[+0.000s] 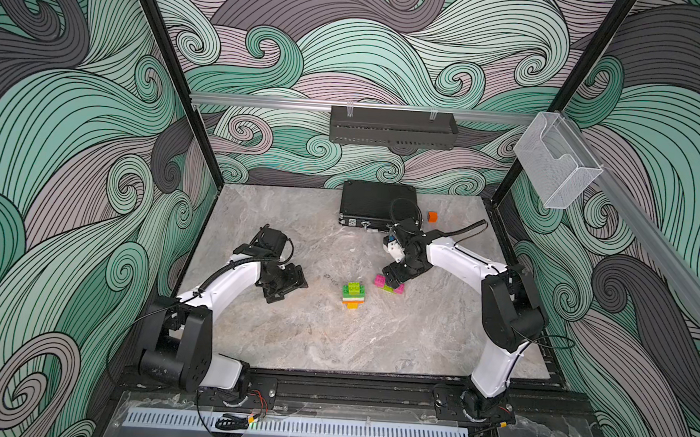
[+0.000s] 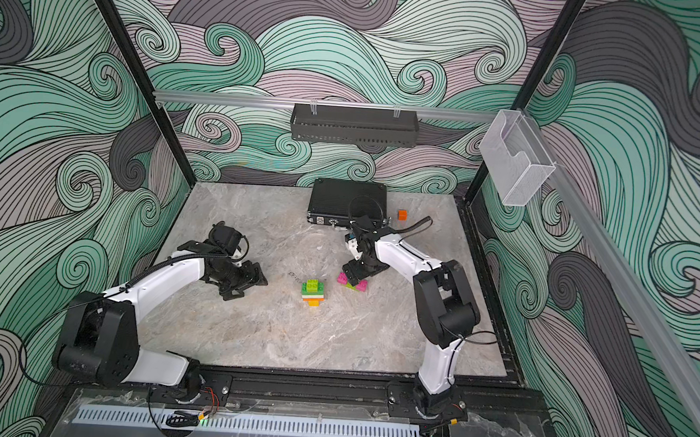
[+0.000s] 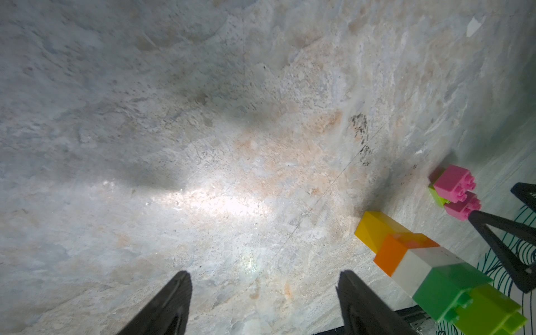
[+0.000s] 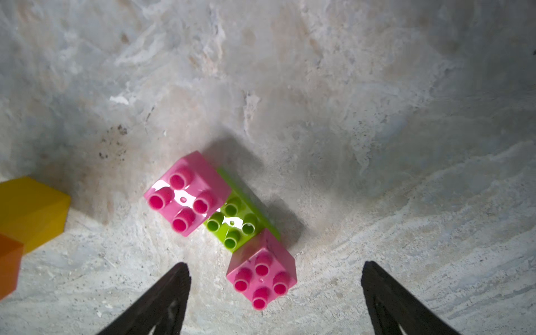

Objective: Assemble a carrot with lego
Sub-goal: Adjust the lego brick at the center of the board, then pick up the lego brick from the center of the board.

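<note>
The lego piece lies slanted below my right gripper. Next I should turn the gripper's fingers to either side of the piece's long sides, lower them and close on its lime middle (image 1: 388,288) (image 4: 233,223).
The carrot (image 1: 353,295) stands mid-table as a joined stack: yellow at the base, then orange, white, dark green and a lime brick on top; both top views show it (image 2: 313,292). Right of it on the table sits a separate lego piece (image 1: 390,285), a lime brick (image 4: 236,222) with two pink bricks (image 4: 187,193) pressed on its ends. My right gripper (image 4: 275,264) hovers open over it, its fingers either side of the nearer pink brick (image 4: 261,278) without touching. My left gripper (image 3: 265,273) is open and empty, left of the carrot (image 3: 420,261).
A flat black ribbed case (image 1: 376,204) lies at the back of the table, with a small plain orange cube (image 1: 432,217) beside it. A black rack (image 1: 391,126) hangs on the back rail. A clear bin (image 1: 555,165) hangs on the right rail.
</note>
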Robot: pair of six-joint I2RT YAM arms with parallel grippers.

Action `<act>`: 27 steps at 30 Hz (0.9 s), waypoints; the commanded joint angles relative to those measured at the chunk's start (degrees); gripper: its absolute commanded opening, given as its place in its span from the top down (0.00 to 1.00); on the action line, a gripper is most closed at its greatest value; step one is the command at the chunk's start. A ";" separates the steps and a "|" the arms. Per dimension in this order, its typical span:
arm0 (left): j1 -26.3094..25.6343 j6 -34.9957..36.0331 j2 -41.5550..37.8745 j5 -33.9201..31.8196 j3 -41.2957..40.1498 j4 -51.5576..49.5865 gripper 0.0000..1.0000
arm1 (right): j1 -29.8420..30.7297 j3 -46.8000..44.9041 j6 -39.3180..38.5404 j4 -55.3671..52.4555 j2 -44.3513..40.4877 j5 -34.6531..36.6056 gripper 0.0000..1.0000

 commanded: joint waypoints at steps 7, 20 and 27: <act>0.34 0.98 -0.35 0.76 0.43 -0.16 0.20 | 0.05 1.53 -13.67 -0.54 1.96 -4.05 0.20; 0.36 0.81 0.00 1.20 0.50 0.16 0.20 | 1.84 3.06 -15.74 1.15 6.77 -3.96 0.30; 0.35 0.81 0.16 1.11 0.56 0.20 0.20 | 1.97 2.95 -15.51 2.88 8.39 -2.49 0.44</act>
